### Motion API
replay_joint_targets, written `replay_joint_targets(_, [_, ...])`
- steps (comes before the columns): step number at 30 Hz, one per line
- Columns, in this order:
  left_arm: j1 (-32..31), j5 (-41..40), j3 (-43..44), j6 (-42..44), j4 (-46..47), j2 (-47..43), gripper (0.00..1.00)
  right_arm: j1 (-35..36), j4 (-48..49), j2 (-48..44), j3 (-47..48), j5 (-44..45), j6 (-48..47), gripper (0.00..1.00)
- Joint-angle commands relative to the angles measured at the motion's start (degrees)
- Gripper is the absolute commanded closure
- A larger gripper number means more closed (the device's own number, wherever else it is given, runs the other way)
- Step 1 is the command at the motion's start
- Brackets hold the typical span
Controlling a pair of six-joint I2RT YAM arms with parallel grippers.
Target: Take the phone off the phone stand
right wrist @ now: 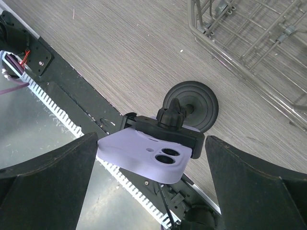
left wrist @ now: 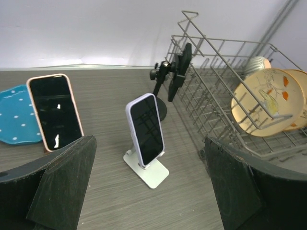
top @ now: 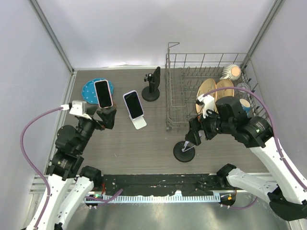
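Note:
The lavender phone's upper end sits free above the clamp. My left gripper swings across to its right in the top view next and tilts down onto it.
A lavender-cased phone point(right wrist: 153, 160) sits back-up in the black clamp point(right wrist: 163, 129) of a round-based phone stand point(right wrist: 199, 103) near the table's front edge. My right gripper point(right wrist: 151, 139) is open and straddles this phone, one finger on each side; the phone's left edge is at or against the left finger point(right wrist: 53, 187). From above, the same stand's base point(top: 183, 152) shows just below the right gripper point(top: 194, 136). My left gripper point(top: 109, 117) is open and empty, facing a white-cased phone point(left wrist: 146, 129) on a white stand point(left wrist: 151, 172).
A pink-cased phone point(top: 102, 93) leans upright by a blue dotted plate point(top: 88, 88). A black stand point(top: 151, 86) with a dark clamp head is at the back. A wire dish rack point(top: 180, 96) holding plates point(top: 213, 88) fills the right side.

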Motion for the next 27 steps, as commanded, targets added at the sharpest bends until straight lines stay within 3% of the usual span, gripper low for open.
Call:
replay_joint_targets(1, [-0.13, 10.92, 3.17, -0.57, 2.77, 2.90, 0.00, 0.33, 2.94, -1.09, 2.42, 3.15, -0.80, 0.00])
replay_joint_targets(6, [-0.22, 26.24, 9.22, -7.24, 1.90, 13.34, 0.02, 0.33, 11.11, -5.83, 0.75, 11.59, 0.43, 0.00])
replay_joint_targets(10, [-7.05, 28.73, 13.01, -8.49, 0.41, 20.83, 0.00, 0.33, 16.91, -11.63, -3.37, 18.79, 1.66, 0.00])
replay_joint_targets(13, [-19.70, 20.58, 18.10, -3.95, -3.72, 27.07, 0.00, 0.33, 21.48, -16.64, -7.50, 23.63, 3.59, 0.00])
replay_joint_targets(14, [-23.30, 13.85, 20.99, -2.79, -4.77, 28.56, 0.00, 0.33, 23.58, -17.87, -8.65, 24.77, 4.99, 0.00])
replay_joint_targets(15, [-30.04, 10.82, 22.41, -1.65, -5.74, 30.23, 0.00, 0.33, 24.56, -20.32, -11.09, 27.91, 5.61, 0.00])
replay_joint_targets(18, [-38.60, 2.83, 26.63, -0.93, -5.75, 35.68, 0.00, 0.33, 27.90, -24.98, -15.93, 34.16, 7.55, 0.00])
replay_joint_targets(24, [-48.01, -6.77, 32.43, -0.94, -5.23, 42.54, 0.00, 0.33, 28.00, -29.22, -19.37, 40.42, 9.40, 0.00])
replay_joint_targets(27, [-51.62, -7.75, 34.63, 0.03, -5.22, 45.97, 0.00, 0.33, 27.73, -31.24, -20.25, 42.71, 10.10, 0.00])
